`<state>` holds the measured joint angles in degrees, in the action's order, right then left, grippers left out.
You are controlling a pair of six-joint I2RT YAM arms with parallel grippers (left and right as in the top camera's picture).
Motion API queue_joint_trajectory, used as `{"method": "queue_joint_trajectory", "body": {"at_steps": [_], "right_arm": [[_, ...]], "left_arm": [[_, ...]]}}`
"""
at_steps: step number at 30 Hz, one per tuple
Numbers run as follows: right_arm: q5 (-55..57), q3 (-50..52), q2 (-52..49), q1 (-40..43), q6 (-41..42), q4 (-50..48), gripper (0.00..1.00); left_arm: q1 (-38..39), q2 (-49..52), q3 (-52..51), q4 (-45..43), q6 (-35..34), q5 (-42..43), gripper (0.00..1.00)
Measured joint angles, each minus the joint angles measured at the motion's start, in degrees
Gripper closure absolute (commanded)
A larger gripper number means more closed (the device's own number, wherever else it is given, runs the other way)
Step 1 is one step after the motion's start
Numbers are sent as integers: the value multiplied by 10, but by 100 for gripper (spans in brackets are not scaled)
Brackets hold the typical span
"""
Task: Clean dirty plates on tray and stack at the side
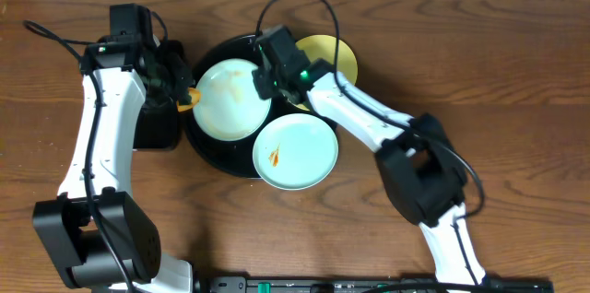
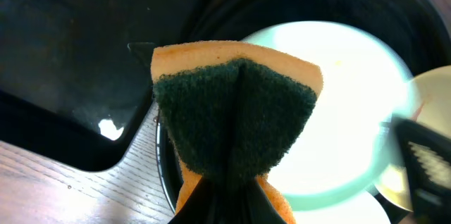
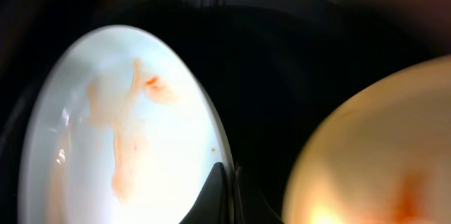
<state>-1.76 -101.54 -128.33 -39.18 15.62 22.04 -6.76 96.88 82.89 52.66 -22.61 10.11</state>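
I need to tip the plate up with my right gripper next, lower it onto the tray's bare far part (image 1: pixel 241 48) (image 3: pixel 246 48) and let go of the plate's rim, because that part is outward of my right gripper and below it.
A pale blue-green plate (image 1: pixel 230 99) with faint orange smears is held up, tilted, over the round black tray (image 1: pixel 214 150). My right gripper (image 1: pixel 275 79) is shut on its right rim, as the right wrist view shows (image 3: pixel 227 182); the plate's smeared face (image 3: pixel 120 139) fills that view's left. My left gripper (image 1: pixel 184 90) is shut on an orange sponge with a green scouring face (image 2: pixel 236 122), held at the plate's left edge (image 2: pixel 338 111). A second blue-green plate (image 1: pixel 295 152) with an orange streak rests on the tray's front right. A pale yellow plate (image 1: pixel 336 53) lies at the tray's back right.
A smaller rectangular black tray (image 1: pixel 157 127) sits left of the round tray, under my left arm; it also shows in the left wrist view (image 2: pixel 77 62). Bare wooden table (image 1: pixel 516 72) surrounds everything.
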Motion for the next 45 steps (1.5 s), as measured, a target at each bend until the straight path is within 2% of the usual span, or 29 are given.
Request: {"method": "queue_joint_trajectory", "body": {"at_steps": [5, 14, 27, 34, 45], "right_arm": [[81, 0, 38, -2, -33, -3, 99], [220, 0, 40, -24, -84, -22, 99], [436, 0, 40, -85, -207, -95, 99], [493, 0, 40, -99, -251, -118, 99], [515, 0, 40, -105, -287, -134, 99]], "left_arm": [[-19, 0, 0, 0, 0, 0, 92], [-67, 0, 0, 0, 0, 0, 92], [-78, 0, 0, 0, 0, 0, 92], [-78, 0, 0, 0, 0, 0, 92], [-78, 0, 0, 1, 0, 0, 93]]}}
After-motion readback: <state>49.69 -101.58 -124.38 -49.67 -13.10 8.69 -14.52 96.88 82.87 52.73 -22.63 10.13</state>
